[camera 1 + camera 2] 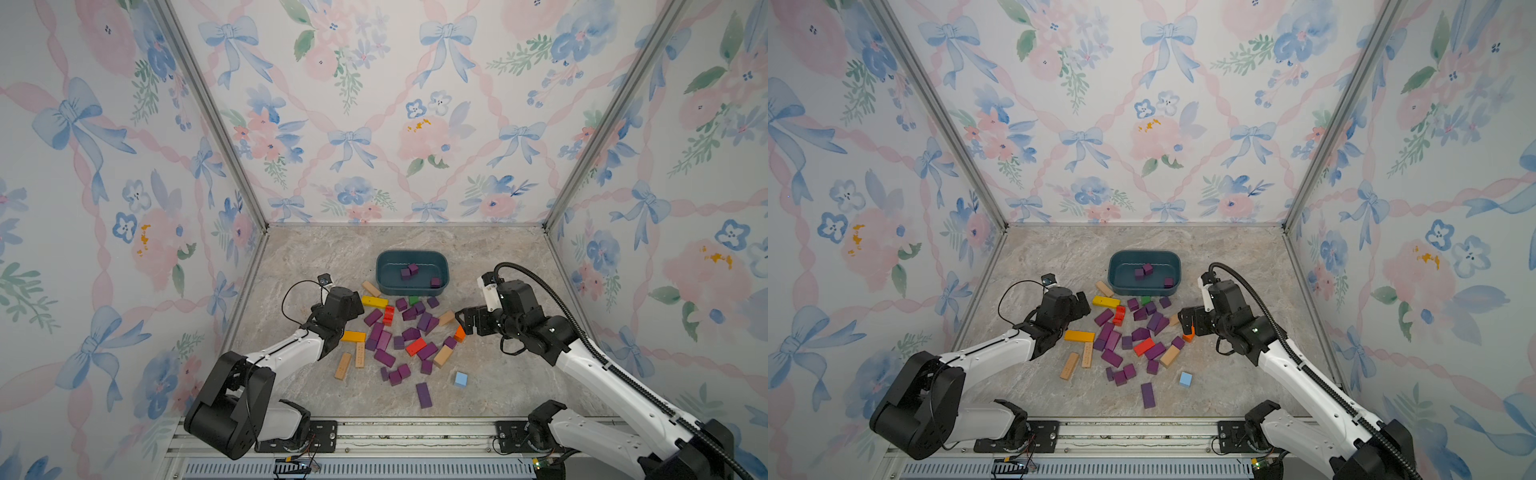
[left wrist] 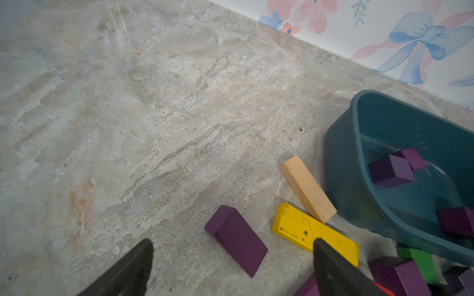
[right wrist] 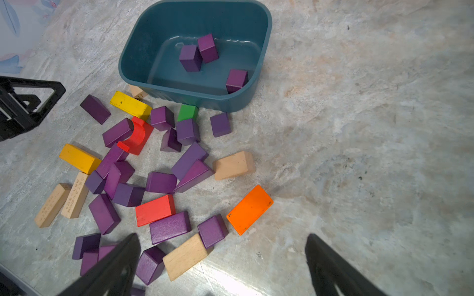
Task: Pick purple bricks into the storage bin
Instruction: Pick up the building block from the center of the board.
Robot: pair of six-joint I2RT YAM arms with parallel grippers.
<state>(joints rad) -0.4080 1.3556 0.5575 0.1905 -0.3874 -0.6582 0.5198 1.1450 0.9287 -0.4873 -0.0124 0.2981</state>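
Next I will lower and turn my left gripper in line with the purple brick, closing across the brick's long sides, because the brick lies at an angle between the open fingers.
The teal storage bin stands at the back centre and holds three purple bricks. In front of it, many more purple bricks lie scattered among other blocks. My left gripper hangs open and empty at the pile's left edge. Between its fingers a purple brick lies on the table. My right gripper is open and empty above the pile's right edge, near a purple cube.
Mixed in are yellow, red, orange, green and tan blocks. A light blue cube sits apart at the front right. A tan bar lies against the bin's wall. Flowered walls close three sides.
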